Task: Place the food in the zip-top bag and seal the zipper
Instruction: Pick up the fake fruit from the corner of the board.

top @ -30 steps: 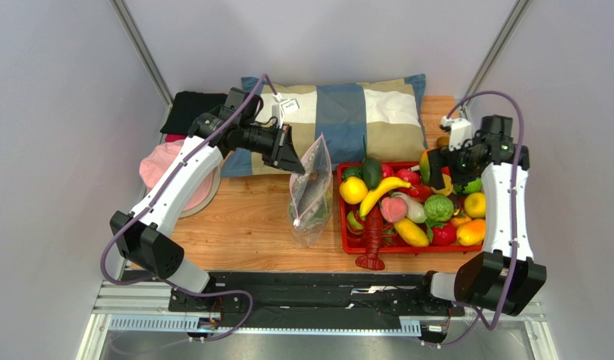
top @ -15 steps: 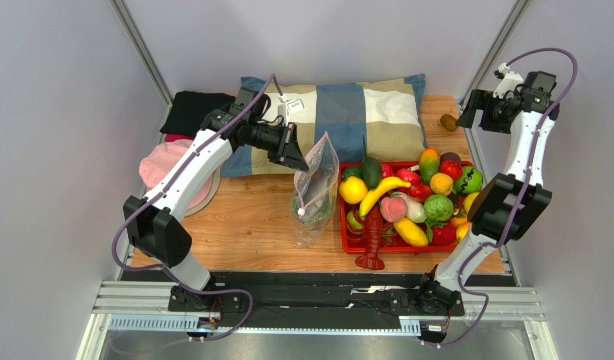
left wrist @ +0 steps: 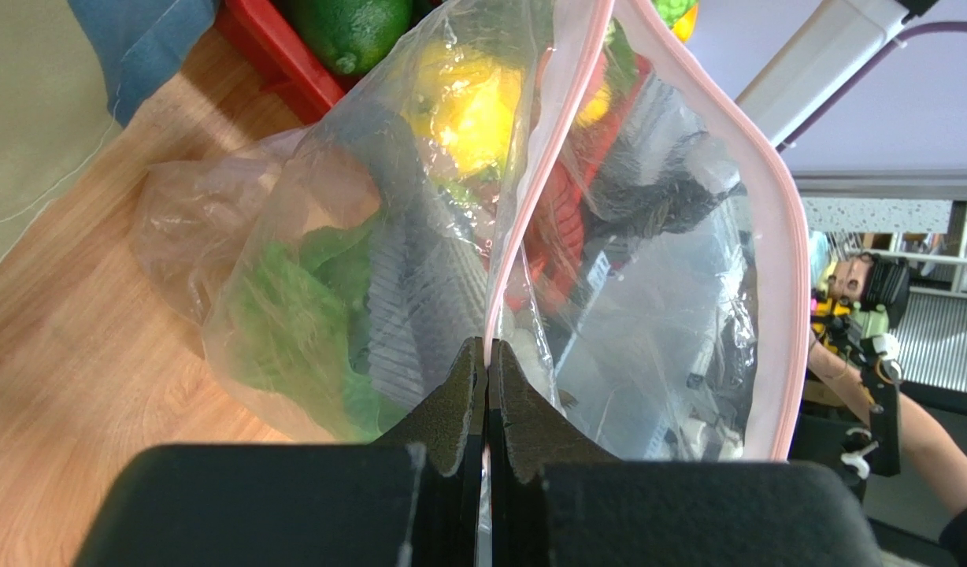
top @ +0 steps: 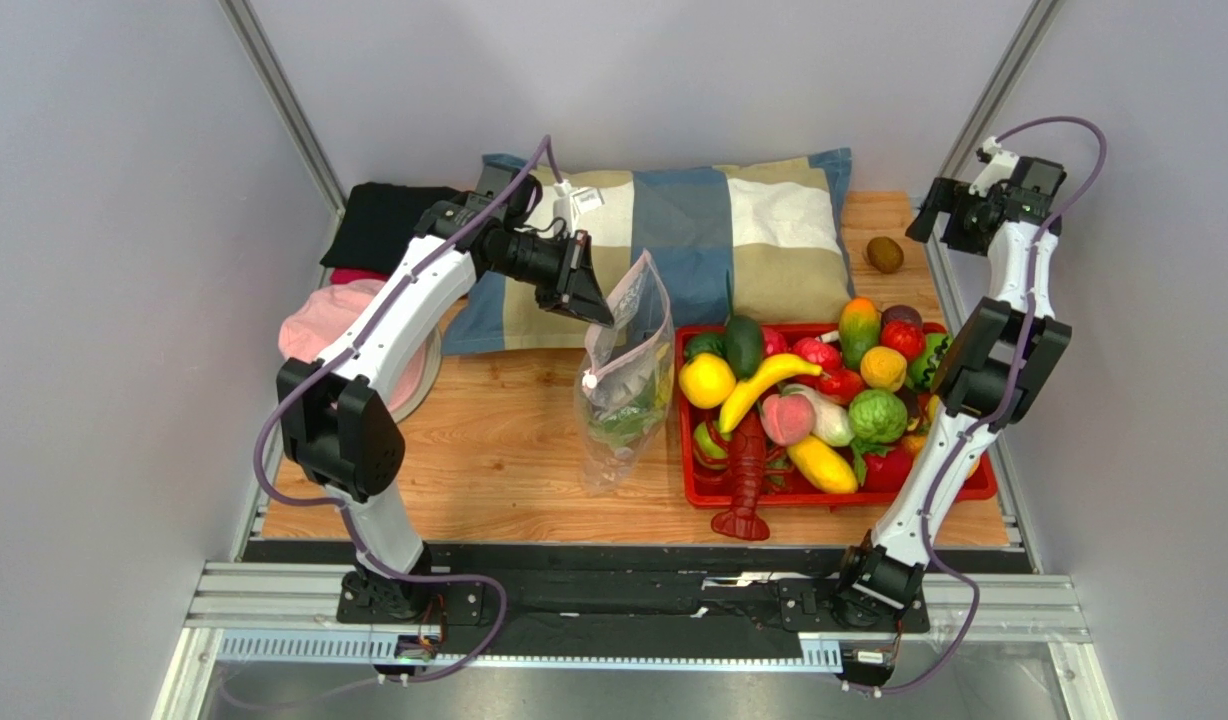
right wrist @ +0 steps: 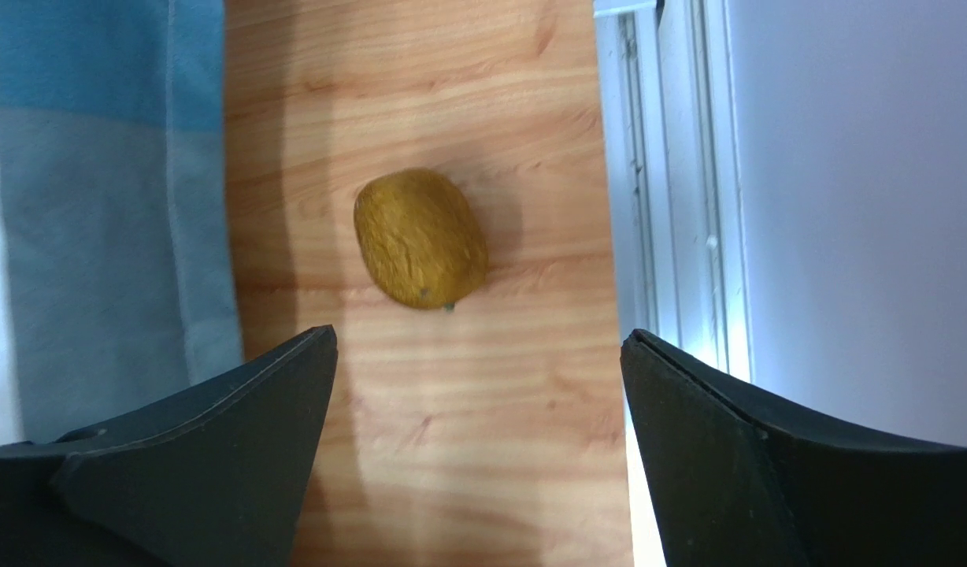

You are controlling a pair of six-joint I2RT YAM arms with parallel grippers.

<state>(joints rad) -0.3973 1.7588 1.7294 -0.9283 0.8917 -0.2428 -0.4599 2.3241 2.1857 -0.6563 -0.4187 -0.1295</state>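
My right gripper should next move toward the pillow and then go down with its fingers on either side of the small brown round fruit (top: 883, 254) (right wrist: 421, 239), because the fruit is nearer the pillow-side finger.
The clear dotted zip-top bag (top: 626, 378) stands on the wood left of the red tray, with its mouth up. My left gripper (top: 587, 305) is shut on its pink zipper strip (left wrist: 533, 177); it shows in the left wrist view (left wrist: 487, 354). Green lettuce (left wrist: 290, 321) and a grey ribbed shape lie inside the bag. My right gripper (top: 937, 228) is open and empty at the back right corner. It hovers over a small brown round fruit (right wrist: 420, 240) that lies on the table (top: 883, 254). A dark green avocado (top: 743, 345) lies in the tray.
The red tray (top: 816, 500) holds several toy foods, and a red lobster (top: 745, 483) hangs over its front rim. A checked pillow (top: 695, 225) lies at the back. A pink hat (top: 342, 342) and a black cloth (top: 383, 219) lie at the left. The table's right edge is close to the brown fruit.
My right arm has swung up from the tray to the back right corner, gripper open over the brown fruit. My left gripper has shifted slightly back with the bag's edge.
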